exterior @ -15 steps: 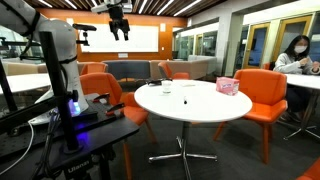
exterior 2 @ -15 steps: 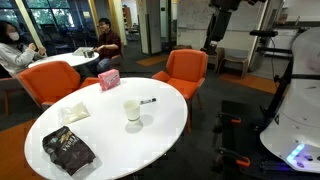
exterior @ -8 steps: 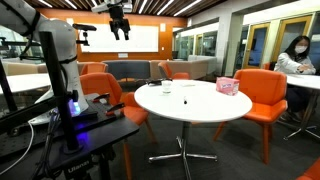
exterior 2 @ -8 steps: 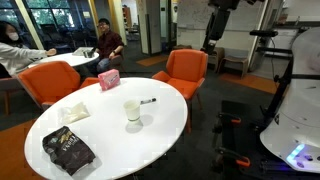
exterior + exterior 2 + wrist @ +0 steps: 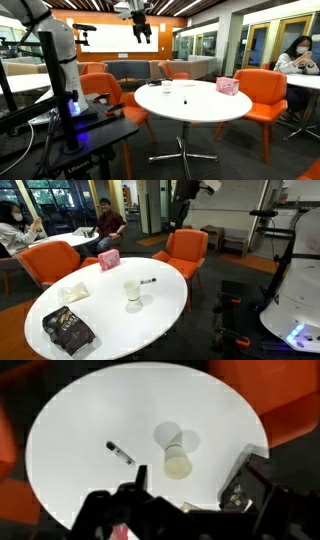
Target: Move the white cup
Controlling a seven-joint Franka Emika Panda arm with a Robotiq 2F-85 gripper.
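Next, my gripper needs to move down and outward onto the side of the cup's rim by the marker [image 5: 169, 82] [image 5: 167, 466].
The white cup [image 5: 131, 291] stands upright near the middle of the round white table [image 5: 60, 305]. It also shows in an exterior view [image 5: 167, 86] and in the wrist view [image 5: 176, 461], seen from above. My gripper [image 5: 141, 30] hangs high in the air, well above the table's edge and far from the cup; it also shows in an exterior view [image 5: 179, 213]. Its dark fingers [image 5: 190, 510] fill the bottom of the wrist view, spread apart with nothing between them.
A pink box [image 5: 108, 259], a small dark marker [image 5: 148, 281], a dark snack bag [image 5: 67, 331] and a clear plastic packet [image 5: 75, 292] lie on the table. Orange chairs [image 5: 185, 252] surround it. People sit at a table [image 5: 70, 240] behind.
The arm has swung sideways with the gripper, bringing it closer to above the table. The cup and the other things on the table have not moved.
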